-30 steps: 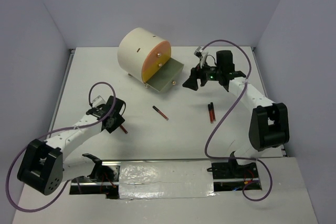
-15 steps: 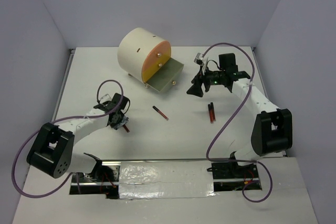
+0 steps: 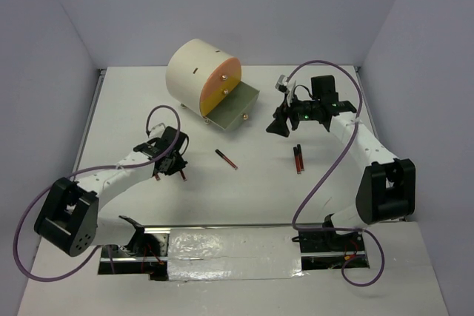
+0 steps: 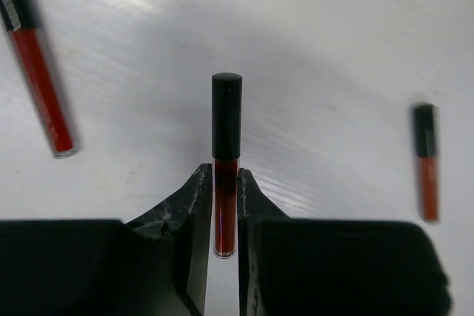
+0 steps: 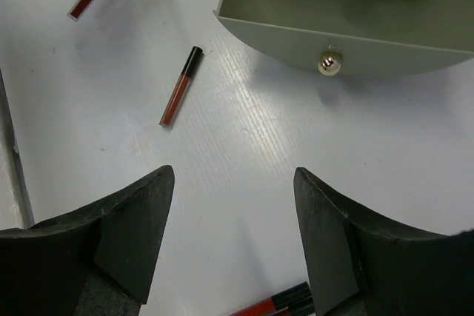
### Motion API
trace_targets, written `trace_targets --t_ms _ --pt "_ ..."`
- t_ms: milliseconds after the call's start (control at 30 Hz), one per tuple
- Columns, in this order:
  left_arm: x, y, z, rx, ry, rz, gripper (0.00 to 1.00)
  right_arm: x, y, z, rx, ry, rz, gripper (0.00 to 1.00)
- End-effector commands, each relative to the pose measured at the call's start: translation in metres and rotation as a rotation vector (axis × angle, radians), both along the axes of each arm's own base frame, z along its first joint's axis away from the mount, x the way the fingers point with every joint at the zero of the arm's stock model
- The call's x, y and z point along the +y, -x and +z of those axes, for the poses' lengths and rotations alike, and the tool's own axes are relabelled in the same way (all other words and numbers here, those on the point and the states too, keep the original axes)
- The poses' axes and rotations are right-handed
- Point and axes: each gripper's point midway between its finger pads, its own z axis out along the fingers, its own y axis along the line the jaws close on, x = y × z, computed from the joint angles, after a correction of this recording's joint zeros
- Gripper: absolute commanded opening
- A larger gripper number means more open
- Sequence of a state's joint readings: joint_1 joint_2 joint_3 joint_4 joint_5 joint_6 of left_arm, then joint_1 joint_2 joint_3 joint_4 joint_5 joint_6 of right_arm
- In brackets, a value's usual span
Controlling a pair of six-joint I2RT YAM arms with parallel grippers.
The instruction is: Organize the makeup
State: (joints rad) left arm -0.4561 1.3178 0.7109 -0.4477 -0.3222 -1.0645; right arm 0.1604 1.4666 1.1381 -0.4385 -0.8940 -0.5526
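The drawer is open and empty, so I will lift my left gripper outward and to the right in the top view, over the drawer's bottom, to release the stick.
The makeup in view is several slim black-and-red sticks on the white table. My left gripper [image 4: 224,172] [image 3: 172,163] is shut on the red end of one stick [image 4: 226,131], whose black cap points away from the wrist. Another stick [image 3: 227,158] [image 5: 181,96] lies alone mid-table. A pair of sticks [image 3: 298,158] [image 5: 281,303] lies side by side to the right. My right gripper [image 3: 279,125] [image 5: 233,175] hangs open above bare table between the pair and the drawer, holding nothing.
A cream cylindrical chest [image 3: 196,72] with an orange-yellow face lies at the back. Its lowest drawer [image 3: 235,107] [image 5: 341,42] is pulled open and shows nothing inside. Grey walls close in the table on three sides.
My left arm reached forward and right over the stick and its jaws closed onto it. The right gripper shifted slightly and narrowed a little, still open.
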Motion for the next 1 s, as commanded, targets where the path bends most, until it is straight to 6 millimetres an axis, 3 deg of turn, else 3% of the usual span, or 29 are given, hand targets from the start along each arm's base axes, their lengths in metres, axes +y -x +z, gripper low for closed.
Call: trace_targets --t_ms 0,100,133,267,333,367,433,467,500,567,600,667,700,733,767,800,833,867,967 --pt "-0.025 -0.029 0.055 -0.201 -0.018 -0.159 0.00 -0.013 0.002 0.018 -0.078 0.044 -0.032 0.72" --pt "-0.046 -0.034 0.084 -0.324 -0.021 -0.281 0.00 -0.023 0.000 0.015 -0.088 0.085 -0.065 0.63" --pt "-0.059 -0.039 0.102 -0.407 0.006 -0.317 0.00 -0.024 0.001 0.015 -0.082 0.087 -0.072 0.60" --pt "-0.089 -0.048 0.145 -0.605 0.035 -0.480 0.00 -0.031 0.005 0.009 -0.035 0.084 -0.111 0.33" --pt "-0.108 -0.048 0.161 -0.673 0.046 -0.616 0.00 -0.034 0.005 0.007 -0.029 0.083 -0.127 0.31" --pt "-0.117 -0.056 0.184 -0.760 0.045 -0.657 0.00 -0.035 0.007 0.004 -0.015 0.082 -0.138 0.31" --pt "-0.131 -0.063 0.191 -0.789 0.038 -0.733 0.00 -0.038 0.008 0.002 -0.012 0.083 -0.152 0.31" --pt "-0.136 -0.070 0.207 -0.828 0.007 -0.769 0.00 -0.038 0.008 0.001 -0.010 0.081 -0.156 0.31" --pt "-0.144 -0.077 0.197 -0.802 -0.013 -0.805 0.00 -0.038 0.009 0.001 -0.010 0.081 -0.158 0.31" --pt "-0.153 -0.091 0.213 -0.823 -0.064 -0.860 0.00 -0.041 0.010 -0.001 -0.010 0.084 -0.168 0.32" --pt "-0.160 -0.099 0.199 -0.785 -0.090 -0.890 0.00 -0.043 0.009 -0.001 -0.011 0.084 -0.174 0.32" --pt "-0.169 -0.112 0.209 -0.796 -0.140 -0.944 0.00 -0.046 0.009 -0.001 -0.015 0.088 -0.186 0.34" --pt "-0.174 -0.120 0.194 -0.756 -0.164 -0.966 0.02 -0.047 0.009 -0.001 -0.020 0.090 -0.189 0.35" --pt "-0.175 -0.128 0.194 -0.752 -0.190 -0.965 0.02 -0.049 0.009 -0.002 -0.020 0.094 -0.195 0.37" --pt "-0.179 -0.138 0.207 -0.781 -0.222 -0.972 0.04 -0.052 0.008 -0.002 -0.021 0.098 -0.205 0.37" --pt "-0.179 -0.144 0.182 -0.702 -0.254 -0.991 0.05 -0.055 0.007 -0.004 -0.018 0.106 -0.223 0.38" --pt "-0.182 -0.154 0.195 -0.717 -0.275 -0.976 0.07 -0.057 0.006 -0.004 -0.016 0.111 -0.239 0.38" --pt "-0.182 -0.160 0.175 -0.654 -0.314 -0.995 0.12 -0.061 0.004 -0.006 -0.014 0.126 -0.264 0.38" --pt "-0.185 -0.178 0.175 -0.634 -0.356 -0.983 0.24 -0.068 0.001 -0.009 -0.010 0.148 -0.306 0.39"
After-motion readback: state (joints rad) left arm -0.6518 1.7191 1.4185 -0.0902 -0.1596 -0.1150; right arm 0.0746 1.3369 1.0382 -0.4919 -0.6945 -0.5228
